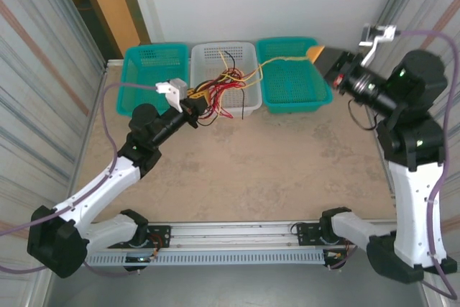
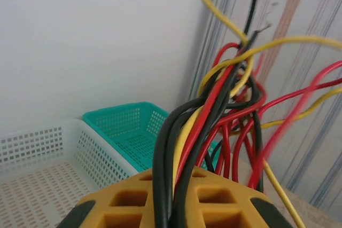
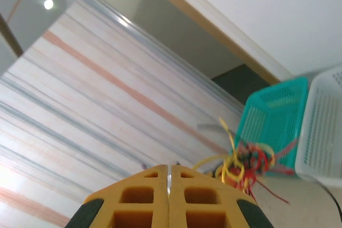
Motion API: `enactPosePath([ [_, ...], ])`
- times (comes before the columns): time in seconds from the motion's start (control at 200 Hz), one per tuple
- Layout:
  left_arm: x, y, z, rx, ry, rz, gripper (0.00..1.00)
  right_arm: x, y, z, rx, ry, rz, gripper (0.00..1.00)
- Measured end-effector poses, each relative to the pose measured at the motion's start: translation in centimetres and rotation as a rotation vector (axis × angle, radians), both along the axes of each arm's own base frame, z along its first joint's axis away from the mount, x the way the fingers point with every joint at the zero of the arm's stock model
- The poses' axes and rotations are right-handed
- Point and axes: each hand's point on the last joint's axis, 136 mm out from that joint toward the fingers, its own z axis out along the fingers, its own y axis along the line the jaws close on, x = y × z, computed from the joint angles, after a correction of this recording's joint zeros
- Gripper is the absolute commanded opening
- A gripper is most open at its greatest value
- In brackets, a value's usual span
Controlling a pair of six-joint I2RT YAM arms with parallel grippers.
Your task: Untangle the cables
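Note:
The left gripper draws back, lowers and releases the cable bunch on the bare middle of the tabletop next, since that spot lies below and back from the gripper.
A tangle of thin red, black and yellow cables (image 1: 224, 88) hangs over the front of the white basket (image 1: 248, 49). My left gripper (image 1: 195, 108) is shut on a thick bunch of these cables (image 2: 214, 110). They run up between its yellow fingers (image 2: 128, 201). One yellow cable (image 1: 284, 60) stretches right from the tangle, across the right teal basket (image 1: 295, 95), to my raised right gripper (image 1: 321, 58). In the right wrist view the right gripper (image 3: 169, 170) is pressed shut, with the yellow strand leading from its tips to the blurred tangle (image 3: 243, 161).
Three baskets line the back wall: a left teal basket (image 1: 147, 62), the white one and the right teal one. Striped wall panels stand close on both sides. The tan tabletop (image 1: 259, 170) lies between the arms. A purple-grey arm cable (image 1: 115, 91) loops at the left.

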Motion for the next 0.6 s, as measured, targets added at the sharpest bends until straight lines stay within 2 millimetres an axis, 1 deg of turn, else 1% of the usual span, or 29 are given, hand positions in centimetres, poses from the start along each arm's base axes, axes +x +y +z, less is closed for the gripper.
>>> enactPosePath([
  [0.06, -0.7, -0.3, -0.4, 0.006, 0.011, -0.012, 0.0, 0.8, -1.0, 2.6, 0.007, -0.05, -0.034, 0.0],
  [0.12, -1.2, -0.4, -1.1, 0.014, 0.027, -0.02, 0.0, 1.6, -1.9, 4.3, 0.01, -0.083, -0.062, 0.0],
  [0.195, -2.1, -0.9, -2.1, 0.031, 0.058, -0.037, 0.0, 2.9, -2.9, 5.4, 0.028, -0.102, -0.092, 0.0],
  [0.286, -3.7, -2.1, -4.8, 0.092, 0.125, -0.066, 0.0, 5.0, -4.2, 6.0, 0.044, -0.113, -0.136, 0.0],
  [0.366, -5.3, -2.7, -7.3, 0.146, 0.191, -0.106, 0.0, 7.4, -5.7, 5.1, 0.042, -0.083, -0.195, 0.0],
  [0.456, -6.3, -2.3, -9.8, 0.191, 0.263, -0.113, 0.0, 9.7, -8.0, 3.3, 0.027, -0.032, -0.273, 0.0],
  [0.531, -6.7, -1.9, -11.2, 0.214, 0.31, -0.112, 0.0, 11.0, -9.8, 1.3, 0.016, 0.021, -0.326, 0.0],
  [0.601, -6.9, -1.8, -12.3, 0.228, 0.347, -0.113, 0.0, 11.7, -10.8, -0.6, 0.005, 0.063, -0.356, 0.0],
])
